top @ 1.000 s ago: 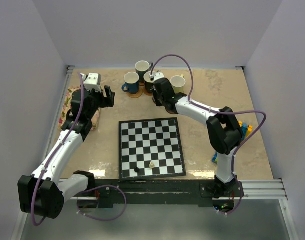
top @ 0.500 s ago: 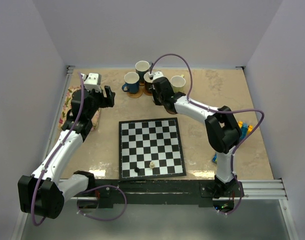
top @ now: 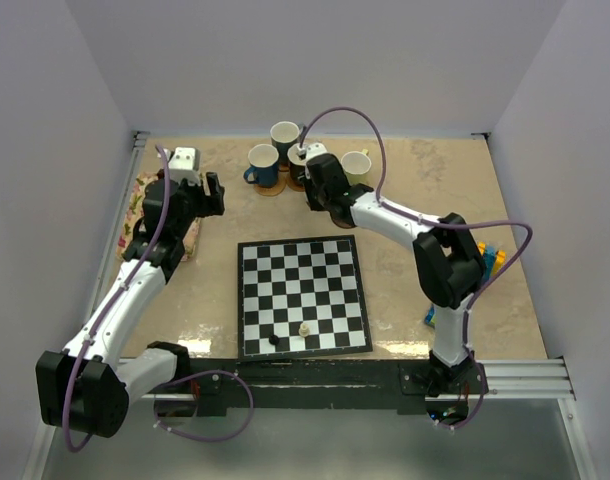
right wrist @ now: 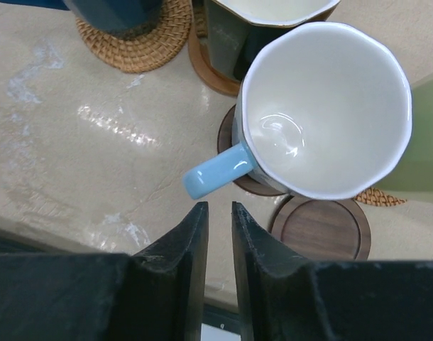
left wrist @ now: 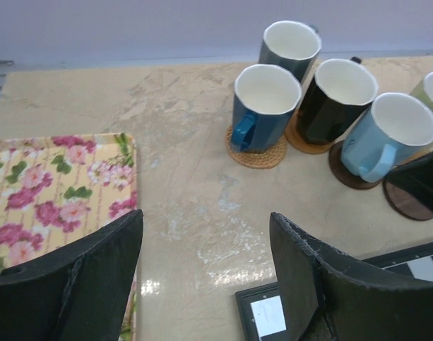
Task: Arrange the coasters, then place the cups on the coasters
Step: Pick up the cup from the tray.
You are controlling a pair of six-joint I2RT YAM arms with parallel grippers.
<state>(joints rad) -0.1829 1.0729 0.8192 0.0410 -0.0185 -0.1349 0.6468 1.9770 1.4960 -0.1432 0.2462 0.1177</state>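
Observation:
The floral tray is to the left of my left gripper in the top view, so I will swing back over the near end of the tray and down to the pink cup's rim.
A light blue cup point(right wrist: 323, 106) stands on a dark coaster point(right wrist: 234, 142), its handle point(right wrist: 216, 174) pointing at my right gripper point(right wrist: 220, 207). That gripper's jaws stand slightly apart just short of the handle, with nothing between them. Beside it lies an empty dark wooden coaster point(right wrist: 321, 229). A dark blue cup point(left wrist: 266, 106) sits on a woven coaster point(left wrist: 262, 155), a black cup point(left wrist: 337, 99) on a brown coaster point(left wrist: 298, 138), and a teal cup point(left wrist: 289, 46) behind them. A pale green cup point(top: 357, 165) stands to the right. My left gripper point(left wrist: 204, 227) hangs wide open over bare table.
A floral tray lies at the left edge under my left arm. The black-and-white chessboard point(top: 302, 295) with two small pieces fills the middle front. Coloured blocks point(top: 490, 260) lie at the right edge.
My right gripper's jaws have parted a little at the light blue cup's handle. The left gripper has shifted slightly to the left.

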